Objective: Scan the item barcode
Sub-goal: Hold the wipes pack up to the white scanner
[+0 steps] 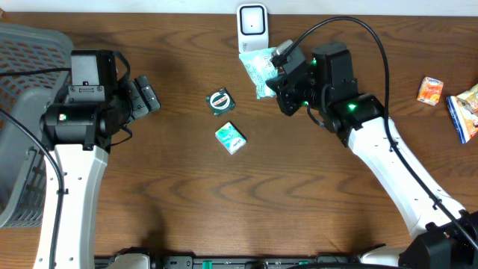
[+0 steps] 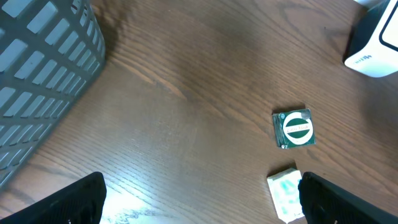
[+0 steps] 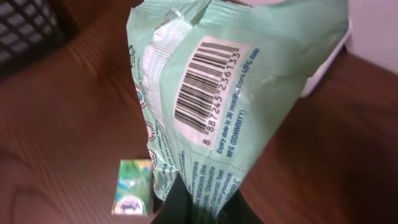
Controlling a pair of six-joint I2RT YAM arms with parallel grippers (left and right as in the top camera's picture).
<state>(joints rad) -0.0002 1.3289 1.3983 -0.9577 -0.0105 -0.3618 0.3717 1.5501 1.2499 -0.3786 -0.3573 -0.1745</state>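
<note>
The barcode faces away from the scanner, so my right gripper will next pull back and lower the packet between the green box and the snack packs.
My right gripper [image 1: 278, 72] is shut on the lower end of a pale green packet [image 1: 259, 69], holding it up just below the white scanner [image 1: 252, 26] at the table's far edge. In the right wrist view the packet [image 3: 249, 56] rises from the gripper [image 3: 202, 208], and its black barcode [image 3: 205, 87] faces the camera. The scanner's white body [image 3: 326, 71] peeks out behind the packet. My left gripper [image 1: 146, 96] hangs open over bare wood at the left, its two dark fingertips [image 2: 68, 202] wide apart with nothing between them.
A grey slatted basket [image 1: 22, 112] stands at the far left. A square green-and-white item [image 1: 220, 101] and a small green box [image 1: 231, 138] lie mid-table. Two snack packs [image 1: 430, 90] lie at the right edge. The box [image 2: 285, 193] sits beside my left gripper's right finger.
</note>
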